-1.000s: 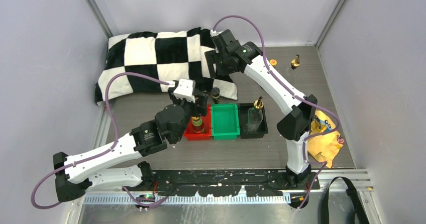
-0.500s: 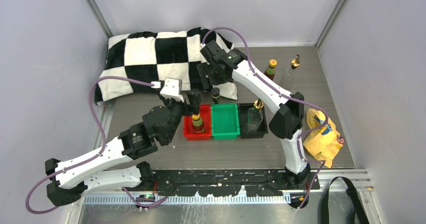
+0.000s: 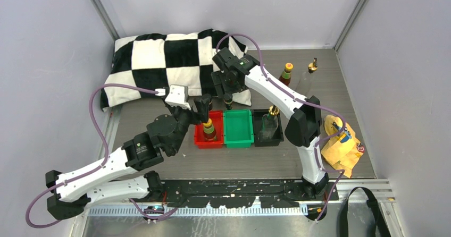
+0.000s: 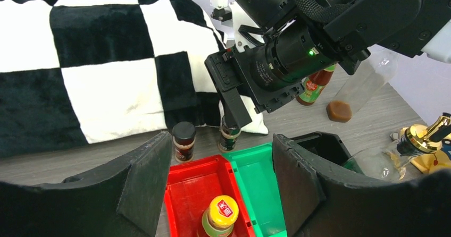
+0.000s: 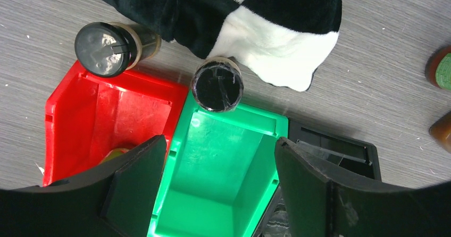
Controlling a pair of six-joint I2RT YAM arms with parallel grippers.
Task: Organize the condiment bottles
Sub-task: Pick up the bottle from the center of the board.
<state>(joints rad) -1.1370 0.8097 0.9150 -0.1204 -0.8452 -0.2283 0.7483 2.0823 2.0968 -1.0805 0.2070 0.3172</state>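
The right gripper will next move down to the dark bottle behind the empty green tray until its open fingers are on either side of the dark bottle's black cap (image 3: 228, 96) (image 5: 217, 86), because that bottle still stands below them.
A reddish-brown bottle with a yellow cap (image 3: 209, 129) stands in the red tray (image 3: 198, 139). My left gripper (image 3: 203, 111) is open just above and behind it, and the cap (image 4: 223, 210) shows low between the wide jaws. Two short dark black-capped bottles (image 4: 184, 140) (image 4: 230, 133) stand on the table behind the trays. My right gripper (image 3: 226, 86) is open above the right one (image 5: 217, 86), the other (image 5: 109, 48) to its left. A clear glass bottle (image 3: 270, 121) stands in the black tray (image 3: 280, 136). A second reddish bottle (image 3: 286, 73) and a second glass bottle (image 3: 311, 67) stand at the back right.
The green tray (image 3: 237, 140) sits between the red and black trays, with nothing in it (image 5: 228, 157). A black-and-white checkered pillow (image 3: 159, 61) lies along the back left. A yellow cloth (image 3: 340, 144) lies at the right. Grey walls close in both sides.
My left gripper has drawn back from the bottle in the red tray, toward the left. My right arm has swung left and down over the dark bottle, uncovering the reddish bottle at the back.
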